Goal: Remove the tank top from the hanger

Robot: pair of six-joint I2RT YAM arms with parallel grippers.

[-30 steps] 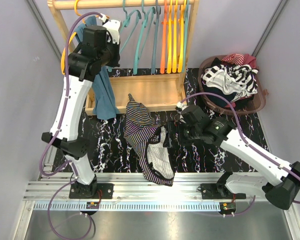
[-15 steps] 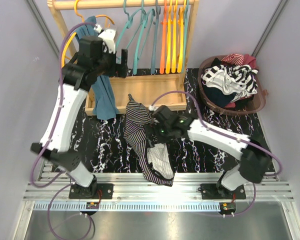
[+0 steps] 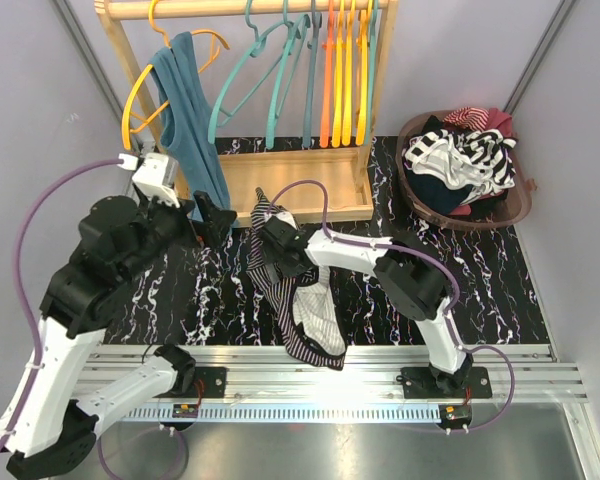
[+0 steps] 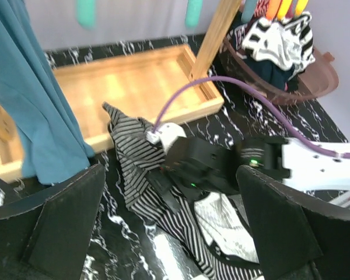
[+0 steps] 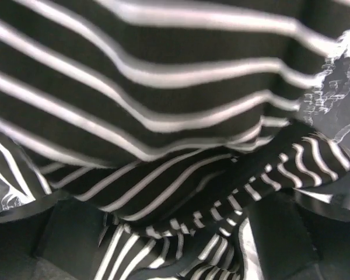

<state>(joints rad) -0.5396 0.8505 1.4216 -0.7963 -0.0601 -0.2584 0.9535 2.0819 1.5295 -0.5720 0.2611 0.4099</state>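
My right gripper stays low and draws its fingers shut on the bunched striped cloth next, since that cloth already lies between its wide-open fingers.
A teal tank top [image 3: 190, 110] hangs on a yellow hanger [image 3: 135, 95] at the left end of the wooden rack; it fills the left edge of the left wrist view [image 4: 29, 99]. My left gripper [image 3: 213, 218] is open and empty, high over the table just right of the top's hem, apart from it [image 4: 175, 233]. A black-and-white striped garment [image 3: 280, 275] lies crumpled on the dark marble table. My right gripper [image 3: 270, 240] is pressed down into it, jaws wide open with striped cloth [image 5: 163, 87] bunched between the fingers [image 5: 70, 239].
The rack's wooden base tray [image 3: 290, 185] stands behind the striped garment. Teal hangers [image 3: 275, 70] and orange hangers [image 3: 340, 70] hang bare on the rail. A brown basket [image 3: 515, 212] full of clothes sits at the back right, also in the left wrist view [image 4: 321, 64].
My left gripper opened and its arm swung back from the rail, leaving the teal top hanging. My right arm reached left onto the striped garment.
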